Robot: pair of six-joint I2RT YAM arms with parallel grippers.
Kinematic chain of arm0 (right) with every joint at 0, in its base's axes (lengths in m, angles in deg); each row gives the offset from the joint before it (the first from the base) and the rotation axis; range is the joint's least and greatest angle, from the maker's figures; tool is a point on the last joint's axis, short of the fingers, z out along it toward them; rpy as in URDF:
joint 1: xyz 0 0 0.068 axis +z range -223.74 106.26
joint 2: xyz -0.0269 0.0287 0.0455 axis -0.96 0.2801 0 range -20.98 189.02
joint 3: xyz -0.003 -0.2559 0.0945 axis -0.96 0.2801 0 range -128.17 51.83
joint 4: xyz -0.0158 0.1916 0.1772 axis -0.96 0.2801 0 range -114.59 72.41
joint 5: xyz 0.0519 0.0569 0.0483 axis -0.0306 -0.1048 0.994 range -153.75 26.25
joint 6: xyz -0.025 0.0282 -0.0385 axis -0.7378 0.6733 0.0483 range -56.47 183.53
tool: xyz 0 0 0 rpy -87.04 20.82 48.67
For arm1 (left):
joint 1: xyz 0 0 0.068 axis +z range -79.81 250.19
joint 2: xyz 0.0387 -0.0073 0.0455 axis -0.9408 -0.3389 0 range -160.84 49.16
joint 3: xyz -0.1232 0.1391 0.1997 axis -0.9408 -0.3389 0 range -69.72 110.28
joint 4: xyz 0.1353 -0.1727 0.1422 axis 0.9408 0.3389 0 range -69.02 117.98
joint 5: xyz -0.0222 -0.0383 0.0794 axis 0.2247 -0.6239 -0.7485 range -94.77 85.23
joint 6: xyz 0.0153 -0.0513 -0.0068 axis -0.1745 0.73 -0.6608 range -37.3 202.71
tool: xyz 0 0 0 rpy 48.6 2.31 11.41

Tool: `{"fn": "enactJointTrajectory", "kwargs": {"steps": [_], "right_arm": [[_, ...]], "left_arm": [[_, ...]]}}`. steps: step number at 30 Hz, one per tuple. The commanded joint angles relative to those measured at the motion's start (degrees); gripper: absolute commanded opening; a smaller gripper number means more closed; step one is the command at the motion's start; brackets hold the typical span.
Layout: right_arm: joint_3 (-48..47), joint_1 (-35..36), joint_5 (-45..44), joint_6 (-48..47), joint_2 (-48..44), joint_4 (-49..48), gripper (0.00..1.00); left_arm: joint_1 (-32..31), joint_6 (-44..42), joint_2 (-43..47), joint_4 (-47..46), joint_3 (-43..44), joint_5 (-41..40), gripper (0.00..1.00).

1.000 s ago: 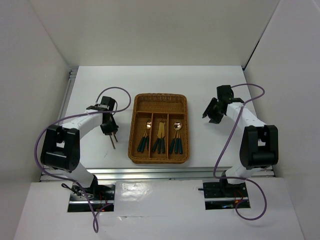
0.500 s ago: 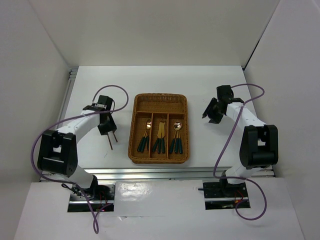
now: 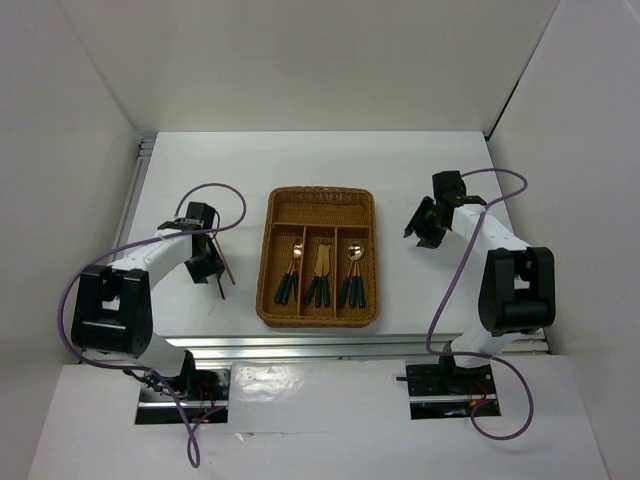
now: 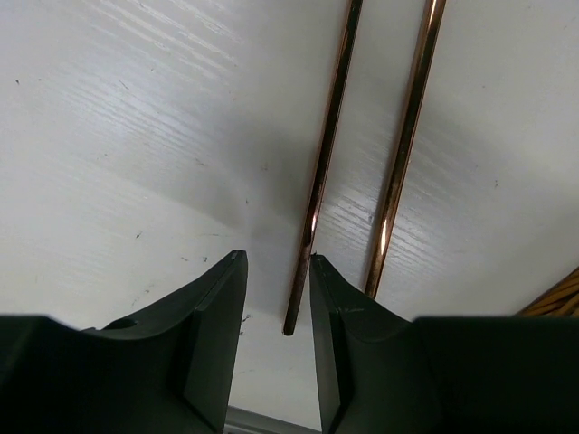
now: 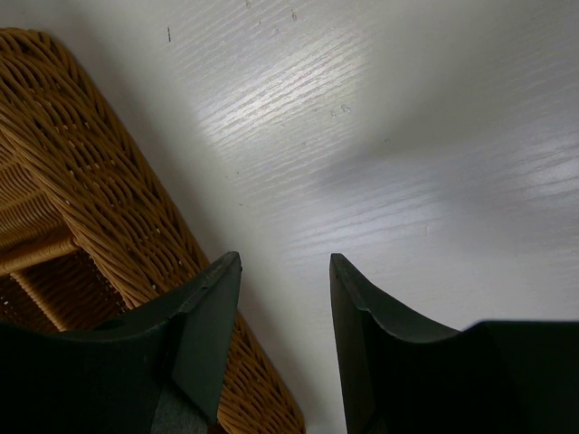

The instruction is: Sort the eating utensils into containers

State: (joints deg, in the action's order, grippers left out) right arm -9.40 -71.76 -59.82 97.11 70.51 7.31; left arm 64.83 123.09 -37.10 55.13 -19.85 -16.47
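My left gripper eases down and closes on the chopstick's near end (image 3: 221, 287) (image 4: 298, 294) next, as it already lies between the open fingertips. The other chopstick passes outside.
Two thin reddish-brown chopsticks (image 3: 225, 262) lie on the white table left of the wicker tray (image 3: 268, 262). My left gripper (image 3: 207, 264) is open, low over their near ends. In the left wrist view one chopstick (image 4: 324, 154) ends between my fingertips, close to the right finger (image 4: 344, 312). The other chopstick (image 4: 405, 145) passes outside that finger. Gold-headed spoons (image 3: 291, 268), knives (image 3: 320, 270) and more spoons (image 3: 353, 270) lie in the three long slots. My right gripper (image 3: 418, 228) is open and empty, right of the tray.
The crosswise slot (image 3: 320, 208) at the tray's far end holds nothing. The tray's woven wall (image 5: 81, 190) is just left of my right gripper (image 5: 285, 258). A tray corner (image 4: 563, 294) shows in the left wrist view. White walls enclose the table.
My left gripper has shifted left and nearer, ending open over the chopsticks' near ends. The right arm has not moved.
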Motion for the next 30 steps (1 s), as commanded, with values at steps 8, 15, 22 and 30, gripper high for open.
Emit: {"fn": "enactJointTrajectory", "kwargs": {"steps": [8, 15, 22, 30], "right_arm": [[-0.91, -0.13, 0.38, 0.25, 0.72, -2.28, 0.52], [-0.91, -0.13, 0.38, 0.25, 0.72, -2.28, 0.52], [-0.91, -0.13, 0.38, 0.25, 0.72, -2.28, 0.52], [-1.96, -0.13, 0.38, 0.25, 1.77, -2.28, 0.52]], "left_arm": [[0.36, -1.09, -2.16, -1.9, -0.03, 0.89, 0.45], [0.36, -1.09, -4.8, -1.9, 1.1, 0.89, 0.4], [0.36, -1.09, -6.47, -1.9, 1.11, 0.19, 0.34], [0.36, -1.09, -7.52, -1.9, 1.11, -0.34, 0.16]]}}
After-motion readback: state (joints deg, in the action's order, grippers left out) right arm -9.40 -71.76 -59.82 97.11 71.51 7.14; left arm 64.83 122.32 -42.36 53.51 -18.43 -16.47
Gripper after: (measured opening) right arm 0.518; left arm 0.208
